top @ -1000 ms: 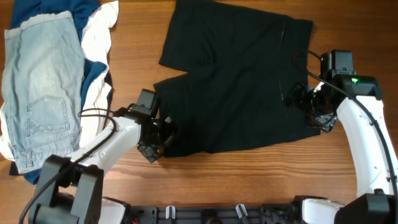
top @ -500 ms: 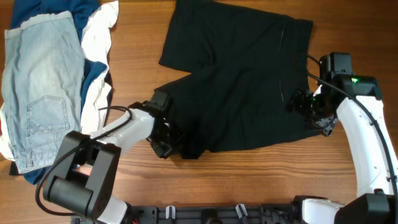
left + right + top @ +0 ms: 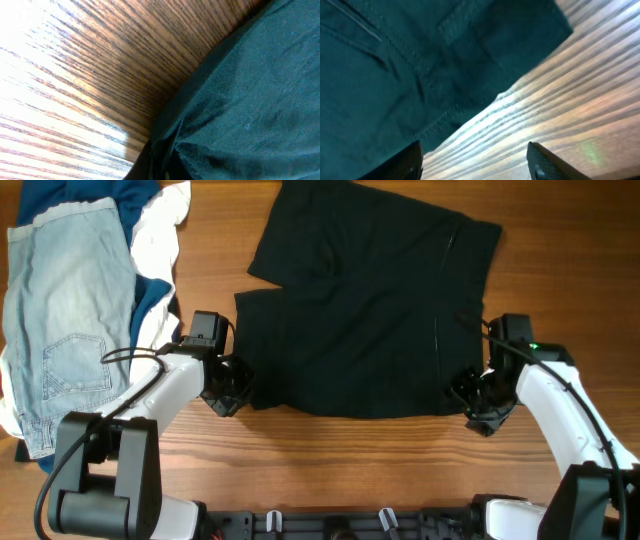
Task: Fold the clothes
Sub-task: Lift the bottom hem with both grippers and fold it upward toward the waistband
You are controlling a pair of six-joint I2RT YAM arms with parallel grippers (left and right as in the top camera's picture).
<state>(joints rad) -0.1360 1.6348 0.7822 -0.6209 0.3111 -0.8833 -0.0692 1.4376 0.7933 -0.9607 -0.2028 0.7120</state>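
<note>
The robot's left gripper needs to rise next, carry the pinched edge outward and release it over the clothes' far end [image 3: 308, 202], because that end lies outward of the gripper.
The clothes [image 3: 360, 310], a plain black shorts-like garment, lie spread flat on the wooden table in the middle of the overhead view. My left gripper [image 3: 232, 383] sits at the garment's lower-left corner. In the left wrist view the black fabric [image 3: 250, 90] bunches into the left gripper [image 3: 160, 172], which is shut on its edge. My right gripper [image 3: 475, 400] rests at the lower-right corner. In the right wrist view the right gripper [image 3: 475, 160] is open, its fingers [image 3: 407, 162] spread over bare wood, and the hem of the clothes [image 3: 420, 65] reaches the left one.
Light-blue denim shorts [image 3: 70, 310] lie at the far left on a pile of white and navy garments [image 3: 155, 240]. Bare table [image 3: 400, 470] shows along the front edge below the black garment.
My left gripper closed on the lower-left edge and pulled it leftward, drawing that side out straighter. My right gripper slid down the right edge to the lower corner, its jaws narrowing.
</note>
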